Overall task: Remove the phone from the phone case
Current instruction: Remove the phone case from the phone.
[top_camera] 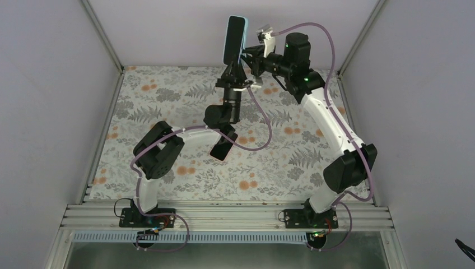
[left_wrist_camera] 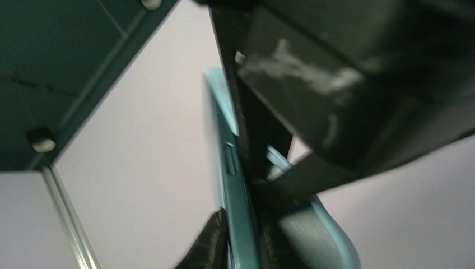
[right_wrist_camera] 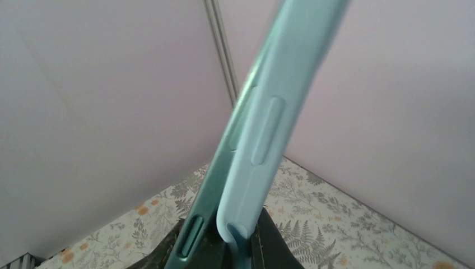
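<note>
The peeled corner is in my right gripper, so my left gripper needs to move back and down, away from the case (top_camera: 230, 40), to the cloth beside the dark flat object.
The teal phone (top_camera: 237, 35) stands upright high above the table, partly inside its light blue case (top_camera: 230, 40). My left gripper (top_camera: 232, 68) holds it from below. In the left wrist view this gripper (left_wrist_camera: 242, 242) is shut across the phone's teal edge (left_wrist_camera: 236, 185), with the case (left_wrist_camera: 330, 238) to its right. My right gripper (top_camera: 253, 56) comes in from the right at the phone's lower part. In the right wrist view this gripper (right_wrist_camera: 232, 253) is shut on the case's lower corner (right_wrist_camera: 246, 224), which is peeled away from the phone (right_wrist_camera: 208, 210).
A floral cloth (top_camera: 168, 95) covers the table between plain walls. A second phone lies flat under the left arm's wrist. The right gripper's black body (left_wrist_camera: 347, 73) fills the upper right of the left wrist view.
</note>
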You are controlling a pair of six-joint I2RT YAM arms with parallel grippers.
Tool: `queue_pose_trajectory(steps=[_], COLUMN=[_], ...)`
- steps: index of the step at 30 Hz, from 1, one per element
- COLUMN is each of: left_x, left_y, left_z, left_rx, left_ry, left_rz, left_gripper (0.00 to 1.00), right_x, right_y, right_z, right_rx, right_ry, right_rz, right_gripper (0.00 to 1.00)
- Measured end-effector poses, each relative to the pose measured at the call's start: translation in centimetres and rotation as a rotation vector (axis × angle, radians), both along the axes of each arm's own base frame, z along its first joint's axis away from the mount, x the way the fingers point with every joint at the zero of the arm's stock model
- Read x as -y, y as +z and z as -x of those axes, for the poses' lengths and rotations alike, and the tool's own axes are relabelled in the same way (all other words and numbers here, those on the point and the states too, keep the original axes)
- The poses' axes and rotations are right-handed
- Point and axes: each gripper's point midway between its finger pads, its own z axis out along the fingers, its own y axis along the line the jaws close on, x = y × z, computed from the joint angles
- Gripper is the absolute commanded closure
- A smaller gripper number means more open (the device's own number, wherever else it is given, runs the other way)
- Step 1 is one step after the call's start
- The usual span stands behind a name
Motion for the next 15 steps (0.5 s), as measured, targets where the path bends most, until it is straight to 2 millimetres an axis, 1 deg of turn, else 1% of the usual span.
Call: queue_pose_trajectory(steps=[3, 4, 7, 11, 15], left_x=[0.0, -0.1, -0.5, -1.2, -2.1], left_y=[0.1, 0.0, -0.5, -1.4, -1.4], left_z=[0.1, 0.0, -0.1, 0.0, 1.0], left_rx=[0.004, 0.0, -0.024, -0.128, -0.242], left_ry=[-0.008, -0.002, 0.003, -0.027, -0.081], left_rz=[0.01, 0.008, 0.0, -0.039, -0.084], left_gripper=[0.98, 0.98, 0.98, 0.98, 0.98], right_x=[0.2, 0.5, 1.8, 3.6, 5.8], right_y=[-0.2, -0.3, -1.4, -3.3, -4.7], right_z=[-0.1, -0.4, -1.6, -3.2, -4.4], right_rx=[-0.022, -0.023, -0.023, 0.0, 0.049], right_ry=[-0.019, -0.044, -0.122, -0.245, -0.34], right_rz=[-0.002, 0.005, 0.048, 0.151, 0.265], right_gripper=[0.97, 0.97, 0.97, 0.97, 0.97])
